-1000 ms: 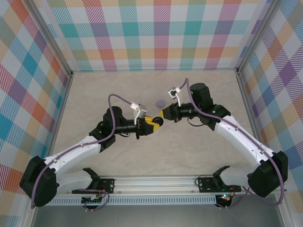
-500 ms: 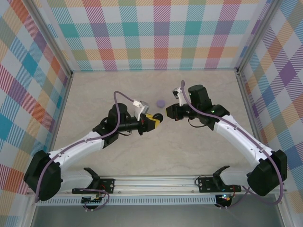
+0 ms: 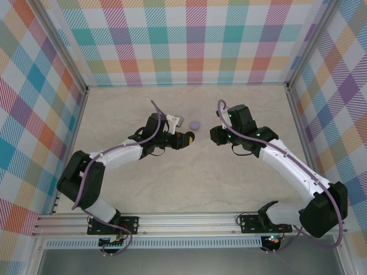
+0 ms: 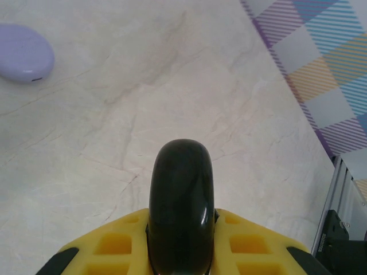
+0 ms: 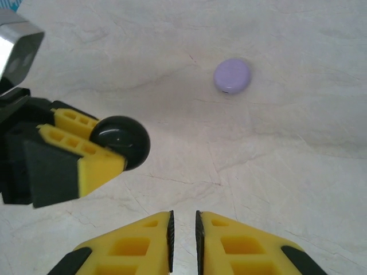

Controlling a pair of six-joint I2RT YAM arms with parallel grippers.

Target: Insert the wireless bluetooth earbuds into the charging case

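Note:
My left gripper brings the black case down to the bare marbled tabletop (image 3: 198, 141) beside the lavender puck next and releases it there, since that patch is clear.
A glossy black round charging case (image 4: 181, 200) stands on edge between the yellow fingers of my left gripper (image 4: 181, 220), which is shut on it. In the top view the case (image 3: 188, 138) is held just above the table's middle by the left gripper (image 3: 184, 139). My right gripper (image 3: 213, 136) faces it from the right, a short gap away. In its wrist view the right gripper (image 5: 183, 215) has its pads a narrow slit apart with nothing between them, and the black case (image 5: 121, 141) sits ahead to the left. The earbuds are out of view.
A lavender round puck (image 3: 195, 124) lies flat on the pale marbled table (image 3: 189, 177), just beyond both grippers; it is also at the upper left for the left wrist camera (image 4: 24, 52) and ahead of the right one (image 5: 232, 75). Plaid walls (image 3: 189, 46) enclose the table.
The two grippers, tip to tip a second ago, have drawn apart. The right gripper backed off to the right and its jaws parted slightly. The left arm stretched forward, still holding the black case.

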